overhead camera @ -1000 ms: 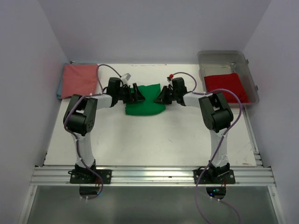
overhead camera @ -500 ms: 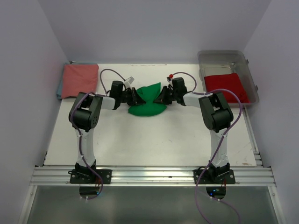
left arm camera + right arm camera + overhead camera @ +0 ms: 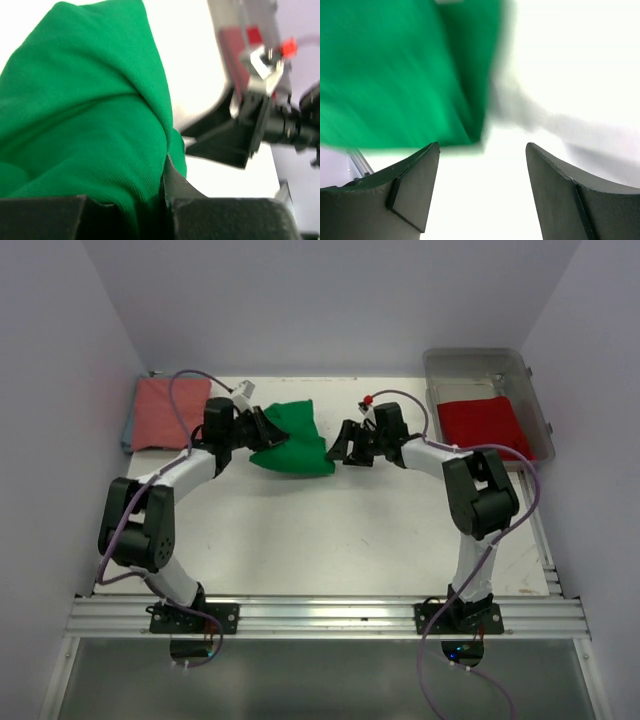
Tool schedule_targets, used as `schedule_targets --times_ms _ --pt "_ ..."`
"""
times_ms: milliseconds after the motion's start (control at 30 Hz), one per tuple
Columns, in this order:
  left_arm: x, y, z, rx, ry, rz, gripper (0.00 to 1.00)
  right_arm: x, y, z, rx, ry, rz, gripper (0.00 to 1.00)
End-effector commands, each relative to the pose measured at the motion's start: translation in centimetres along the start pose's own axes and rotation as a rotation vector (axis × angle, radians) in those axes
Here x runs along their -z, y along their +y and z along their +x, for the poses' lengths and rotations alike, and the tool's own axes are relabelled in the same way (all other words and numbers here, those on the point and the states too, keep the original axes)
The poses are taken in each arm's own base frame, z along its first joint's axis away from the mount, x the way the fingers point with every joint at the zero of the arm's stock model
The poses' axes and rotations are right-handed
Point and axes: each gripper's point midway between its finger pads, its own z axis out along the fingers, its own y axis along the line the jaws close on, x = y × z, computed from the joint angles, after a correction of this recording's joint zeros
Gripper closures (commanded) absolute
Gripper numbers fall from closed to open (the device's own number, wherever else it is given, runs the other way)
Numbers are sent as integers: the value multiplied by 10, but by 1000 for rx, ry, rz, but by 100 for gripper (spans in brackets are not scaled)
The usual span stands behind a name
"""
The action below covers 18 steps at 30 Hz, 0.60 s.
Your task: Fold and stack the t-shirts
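Note:
I will carry the green one over the folded salmon-pink t-shirt (image 3: 168,412), bare to my left gripper's left in the top view, then lower and release.
The bright green t-shirt (image 3: 295,440) is bunched up at the middle back of the table, its left side raised. My left gripper (image 3: 262,429) is shut on that left edge; in the left wrist view the green cloth (image 3: 85,115) is pinched between the two dark fingers (image 3: 210,215). My right gripper (image 3: 343,446) stands open just right of the shirt, apart from it. In the right wrist view the green t-shirt (image 3: 405,75) lies ahead of the right gripper (image 3: 482,150), with only white table between its fingers. A folded salmon-pink t-shirt (image 3: 168,412) lies at the back left. A red t-shirt (image 3: 482,425) lies in the bin.
A clear plastic bin (image 3: 480,356) stands at the back right and holds the red shirt. White walls close in the table at the left, back and right. The metal rail (image 3: 320,615) with both arm bases runs along the near edge.
My left gripper shut on the green shirt's left edge and pulled it up and to the back left. My right gripper let go of the right edge and opened.

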Motion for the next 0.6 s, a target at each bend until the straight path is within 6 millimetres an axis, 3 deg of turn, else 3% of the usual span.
schedule_targets --times_ms 0,100,200,233,300,333,467,500,567 --pt "30 5 -48 -3 -164 -73 100 37 11 -3 60 -34 51 26" --pt "47 16 -78 9 -250 -108 100 51 13 6 74 -41 55 26" --pt "67 30 -122 -3 -378 -186 100 57 8 19 74 -20 68 26" --pt "80 35 -147 -15 -458 -210 100 60 8 21 74 -21 67 26" --pt "88 37 -168 -25 -520 -230 100 60 3 31 66 -2 75 26" --pt "102 48 -193 -28 -586 -267 100 61 2 34 63 4 75 26" --pt "111 58 -243 -41 -694 -254 100 59 -5 51 35 35 72 26" --pt "114 48 -261 -55 -720 -211 100 59 -7 54 31 45 77 26" --pt "120 54 -285 -81 -789 -153 100 61 -10 60 31 58 87 26"
